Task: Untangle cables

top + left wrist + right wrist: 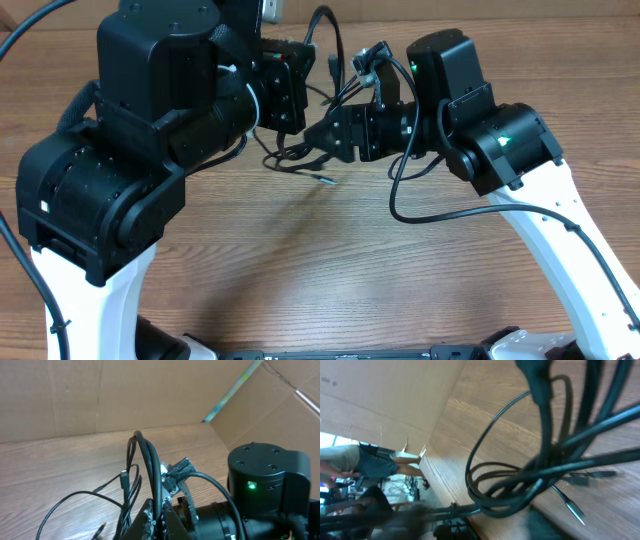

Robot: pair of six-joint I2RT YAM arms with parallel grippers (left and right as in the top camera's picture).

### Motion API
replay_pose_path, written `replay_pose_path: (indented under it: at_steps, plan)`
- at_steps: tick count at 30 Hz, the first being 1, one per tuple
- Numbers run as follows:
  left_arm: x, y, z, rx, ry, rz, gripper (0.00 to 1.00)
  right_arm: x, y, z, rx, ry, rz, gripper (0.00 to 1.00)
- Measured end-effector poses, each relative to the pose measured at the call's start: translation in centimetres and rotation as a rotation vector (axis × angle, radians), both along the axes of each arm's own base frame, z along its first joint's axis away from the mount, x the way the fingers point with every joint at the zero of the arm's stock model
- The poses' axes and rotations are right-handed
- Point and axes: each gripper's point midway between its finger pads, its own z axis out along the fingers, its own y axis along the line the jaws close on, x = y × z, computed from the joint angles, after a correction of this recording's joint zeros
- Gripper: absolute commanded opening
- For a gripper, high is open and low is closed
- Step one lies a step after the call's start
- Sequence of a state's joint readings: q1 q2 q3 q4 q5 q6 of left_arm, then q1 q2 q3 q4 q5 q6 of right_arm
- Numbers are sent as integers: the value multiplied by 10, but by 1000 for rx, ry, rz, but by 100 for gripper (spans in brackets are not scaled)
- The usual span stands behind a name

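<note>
I need to move my left gripper to the left in the overhead view and release the tall cable loop (pixel 337 38) (pixel 149 455), because my right gripper reaches into the tangle.
The cables (pixel 300 152) hang in a black tangle above the wooden table between my two grippers, and a loose plug (pixel 325 180) points toward the right. My left gripper (pixel 292 118) is over the tangle. In the left wrist view its jaws (pixel 161 517) are shut on a black cable (pixel 145 460) that rises in a tall loop, while thinner strands (pixel 75 497) trail left across the table. My right gripper (pixel 325 135) reaches into the tangle from the right. The right wrist view is blurred, with looped cables (pixel 520 485) and a jack plug (pixel 572 507) close up and the jaws unclear.
Cardboard walls (pixel 75 395) stand behind the table. The right arm's own thick cable (pixel 420 205) hangs in a loop over the tabletop. The table's edge (pixel 440 475) shows in the right wrist view, with a person (pixel 365 460) beyond it.
</note>
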State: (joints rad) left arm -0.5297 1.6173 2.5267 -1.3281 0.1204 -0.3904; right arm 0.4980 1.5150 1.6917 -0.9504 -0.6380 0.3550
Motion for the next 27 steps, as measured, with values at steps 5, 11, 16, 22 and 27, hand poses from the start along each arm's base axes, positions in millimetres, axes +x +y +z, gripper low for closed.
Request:
replay_pose_path:
  at_steps: [5,11,16,22,27]
  plan:
    - [0,-1,1,-3,-3,-3,4,4,-1,0,-5,-8,-22,4]
    - [-1,0,-1,0,4,-2,4,14,-7,-4,-44,-30,-76,7]
    - [-1,0,-2,3,11,-1,4,18,-11,-7,-69,-40,-105,100]
    - [1,-1,4,-80,40,36,4,28,-13,-3,-68,-74,-143,100]
    - [3,0,6,-173,99,94,4,37,-13,3,-54,-94,-184,23]
